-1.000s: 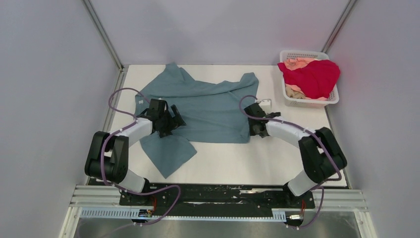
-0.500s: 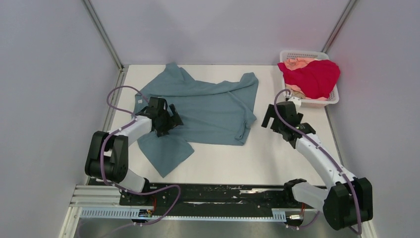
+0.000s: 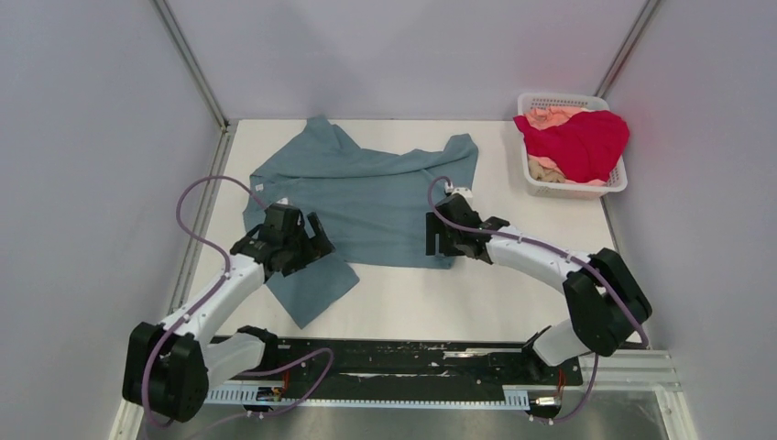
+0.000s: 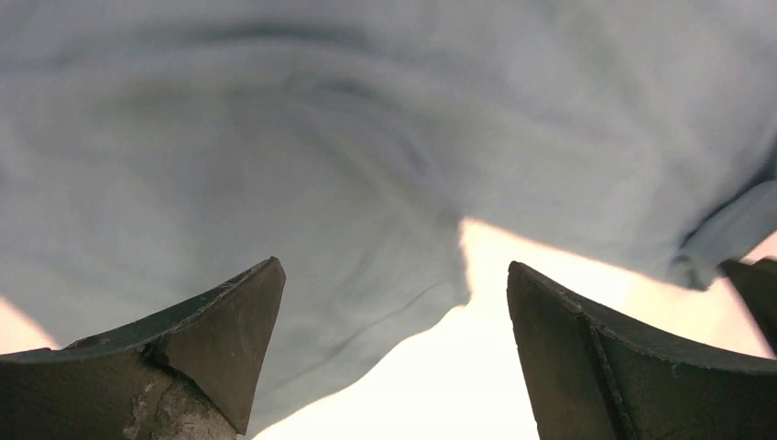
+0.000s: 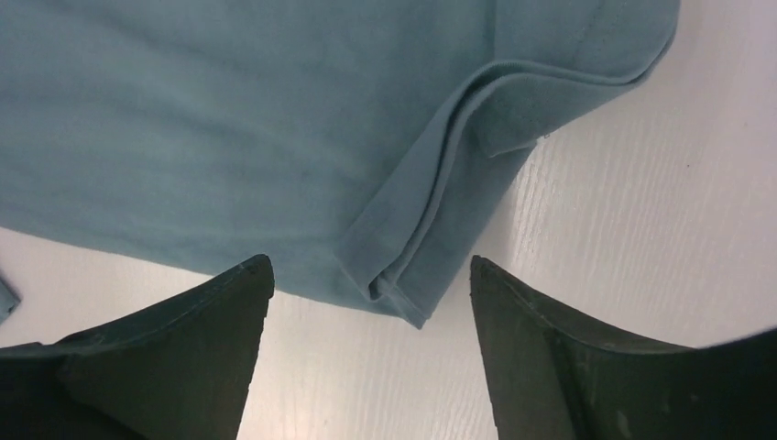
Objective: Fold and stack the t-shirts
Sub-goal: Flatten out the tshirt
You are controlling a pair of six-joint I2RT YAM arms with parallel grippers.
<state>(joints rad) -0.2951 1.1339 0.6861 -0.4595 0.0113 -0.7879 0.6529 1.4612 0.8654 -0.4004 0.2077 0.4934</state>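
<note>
The sleeve flap's near corner (image 3: 300, 321) is below my left gripper and closer to my base, so I should next move my left gripper back and down and close on it.
A dusty teal t-shirt (image 3: 376, 192) lies spread on the white table, with one sleeve flap reaching toward the near left. My left gripper (image 3: 316, 244) stands open over the shirt's near-left edge, and the cloth (image 4: 302, 137) fills the left wrist view under the open gripper (image 4: 394, 266). My right gripper (image 3: 434, 244) is open at the shirt's near-right corner. In the right wrist view the folded hem corner (image 5: 403, 293) lies between the jaws of that gripper (image 5: 370, 261), untouched. A crimson t-shirt (image 3: 579, 142) and a pale peach t-shirt (image 3: 548, 116) sit bunched in the basket.
The white lattice basket (image 3: 575, 190) stands at the table's far right corner. Grey walls and metal frame posts close in the table (image 3: 476, 302) on three sides. Purple cables loop from both arms.
My right arm has swung from beside the basket back left to the teal shirt's near-right corner, its jaws narrowing slightly. My left gripper has shifted a little toward the near edge.
</note>
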